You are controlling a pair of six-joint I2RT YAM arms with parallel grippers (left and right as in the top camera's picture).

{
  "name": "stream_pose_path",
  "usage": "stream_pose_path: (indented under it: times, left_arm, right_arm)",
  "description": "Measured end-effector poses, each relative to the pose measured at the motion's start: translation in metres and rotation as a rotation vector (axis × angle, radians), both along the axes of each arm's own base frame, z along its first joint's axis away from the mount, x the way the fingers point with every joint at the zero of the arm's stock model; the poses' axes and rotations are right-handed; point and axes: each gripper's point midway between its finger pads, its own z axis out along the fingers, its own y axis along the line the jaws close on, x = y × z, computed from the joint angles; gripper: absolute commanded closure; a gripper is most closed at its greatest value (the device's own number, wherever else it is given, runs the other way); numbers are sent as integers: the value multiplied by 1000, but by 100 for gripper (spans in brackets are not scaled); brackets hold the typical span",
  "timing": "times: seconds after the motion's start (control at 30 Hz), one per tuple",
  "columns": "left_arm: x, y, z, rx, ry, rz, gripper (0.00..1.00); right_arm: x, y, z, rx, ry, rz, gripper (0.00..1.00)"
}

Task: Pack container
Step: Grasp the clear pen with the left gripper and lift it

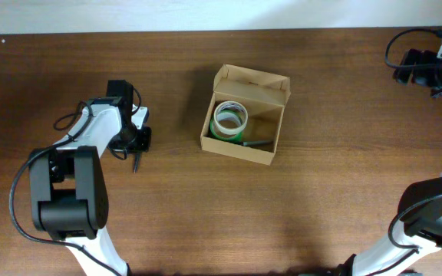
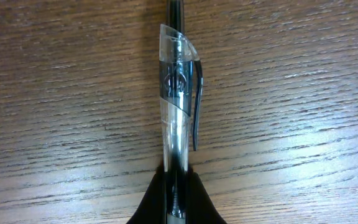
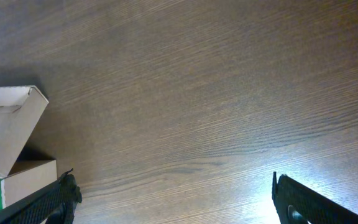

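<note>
The left gripper lifts the pen next, turns, then lowers and releases it inside the container's near side (image 1: 243, 143), as a gap shows there beside the tape rolls.
The tan cardboard container (image 1: 244, 115) stands open at the table's middle, lid flap raised at the back. Inside lie stacked tape rolls (image 1: 230, 119) with green and white rims and a dark pen-like thing (image 1: 256, 142). Its lid and a corner show in the right wrist view (image 3: 8, 134). My left gripper (image 1: 136, 146) is left of the container, shut on a clear-barrelled black pen (image 2: 178, 106) that lies close over the wood; the jaws (image 2: 178, 199) pinch its lower barrel. My right gripper (image 3: 173, 199) is wide open and empty, at the far right back of the table (image 1: 436, 65).
The brown wooden table (image 1: 282, 215) carries nothing else that shows. A pale wall strip runs along the far edge (image 1: 206, 15). Both arm bases stand at the front corners (image 1: 67, 199), (image 1: 428, 222).
</note>
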Motion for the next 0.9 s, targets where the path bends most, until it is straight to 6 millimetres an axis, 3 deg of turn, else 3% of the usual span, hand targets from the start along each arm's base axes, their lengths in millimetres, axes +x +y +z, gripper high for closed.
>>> stream_pose_path:
  times: [0.2,0.3,0.37,0.5,0.63,0.67,0.77,0.9]
  left_arm:
    - [3,-1,4,-2,28,-54,98]
    - [16,-6,24,-26,30,-109,98]
    - [39,-13,54,-53,-33,-166,99]
    - [87,-32,141,-113,-238,-321,98]
    - [102,-61,225,-133,-433,-537,98]
    - [101,-76,250,-131,-491,-618,99]
    - [74,-123,285,-123,-544,-885,99]
    - [26,-193,286,-125,-517,-1263,98]
  right_arm:
    - [0,0,0,0,0,0,1]
    - [0,0,0,0,0,0,1]
    - [0,0,0,0,0,0,1]
    - [0,0,0,0,0,0,1]
    - [0,0,0,0,0,0,1]
    - [0,0,0,0,0,0,1]
    - [0,0,0,0,0,0,1]
    - [0,0,0,0,0,0,1]
